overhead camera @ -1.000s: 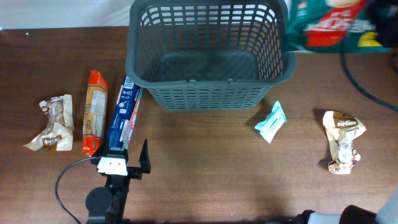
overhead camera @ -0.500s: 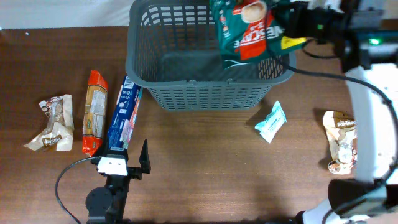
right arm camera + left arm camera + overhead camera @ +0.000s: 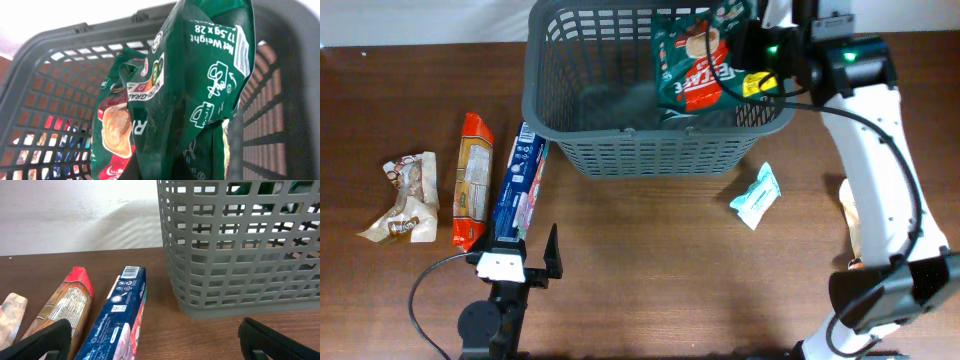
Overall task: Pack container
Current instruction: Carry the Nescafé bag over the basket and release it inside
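Observation:
The basket's bottom is clear, so next I should lower my right gripper into the basket (image 3: 655,150), move it slightly toward the basket's middle and let go of the green coffee bag (image 3: 698,62).
The dark grey slotted basket (image 3: 655,150) stands at the back middle of the table; its lattice wall also shows in the left wrist view (image 3: 240,255) and its rim in the right wrist view (image 3: 65,45). My right gripper (image 3: 752,62) is shut on a green coffee bag (image 3: 698,62) and holds it over the basket's right half; the bag fills the right wrist view (image 3: 190,95), hiding the fingers. My left gripper (image 3: 525,262) is open and empty near the front left, its fingers (image 3: 155,337) in front of a blue packet (image 3: 117,317).
On the left lie a brown-and-white wrapper (image 3: 405,200), an orange packet (image 3: 472,180) and the blue packet (image 3: 520,185). In front of the basket's right end lies a light blue packet (image 3: 756,196), and farther right a tan wrapper (image 3: 865,225), partly behind the right arm.
My right arm has carried the green bag from the far right edge leftward and down over the basket's right half. The left arm has not moved.

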Robot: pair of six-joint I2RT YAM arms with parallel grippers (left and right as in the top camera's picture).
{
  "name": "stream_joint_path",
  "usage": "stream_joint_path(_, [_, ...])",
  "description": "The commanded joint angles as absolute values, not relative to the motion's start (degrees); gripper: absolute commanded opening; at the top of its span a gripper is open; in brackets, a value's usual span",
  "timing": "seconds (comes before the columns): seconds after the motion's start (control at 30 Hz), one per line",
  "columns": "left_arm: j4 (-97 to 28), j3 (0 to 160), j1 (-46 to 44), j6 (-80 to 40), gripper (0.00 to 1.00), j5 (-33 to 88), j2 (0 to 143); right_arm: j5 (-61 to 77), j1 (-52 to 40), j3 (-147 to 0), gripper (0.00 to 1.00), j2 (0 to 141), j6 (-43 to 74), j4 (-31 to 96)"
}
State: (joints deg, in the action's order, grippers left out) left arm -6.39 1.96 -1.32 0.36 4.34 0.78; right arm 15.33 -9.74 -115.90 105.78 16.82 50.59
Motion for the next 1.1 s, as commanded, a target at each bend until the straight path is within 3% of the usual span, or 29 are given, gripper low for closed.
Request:
stream_joint_path(0.0, [-6.3, 1.5, -1.3, 0.2, 0.99, 4.8, 0.3, 14.3, -10.6, -117.2, 0.04, 107.5, 18.6, 49.6])
stream_joint_path(0.37, [-6.3, 1.5, -1.3, 0.2, 0.99, 4.8, 0.3, 14.1, -10.6, -117.1, 0.04, 113.4, 20.1, 50.7])
stream_joint_path(0.53, [-6.3, 1.5, -1.3, 0.2, 0.99, 4.8, 0.3, 14.3, -10.6, -116.9, 0.27, 113.9, 20.1, 50.6])
stream_joint_path(0.57, [-6.3, 1.5, -1.3, 0.2, 0.99, 4.8, 0.3, 14.4, -10.6, -117.0, 0.38, 113.7, 20.1, 50.1])
stream_joint_path(0.6, [-6.2, 1.5, -1.3, 0.2, 0.99, 4.8, 0.3, 14.8, -10.5, -117.1, 0.41, 113.4, 20.2, 49.6])
stream_joint_path(0.83, [-6.2, 1.5, -1.3, 0.2, 0.99, 4.8, 0.3, 15.3, -9.2, -123.5, 0.49, 107.0, 18.5, 50.1])
stream_joint_path(1.07, [-6.3, 1.5, -1.3, 0.2, 0.99, 4.8, 0.3, 5.0, -5.3, -133.9, 0.54, 99.9, 9.8, 62.5])
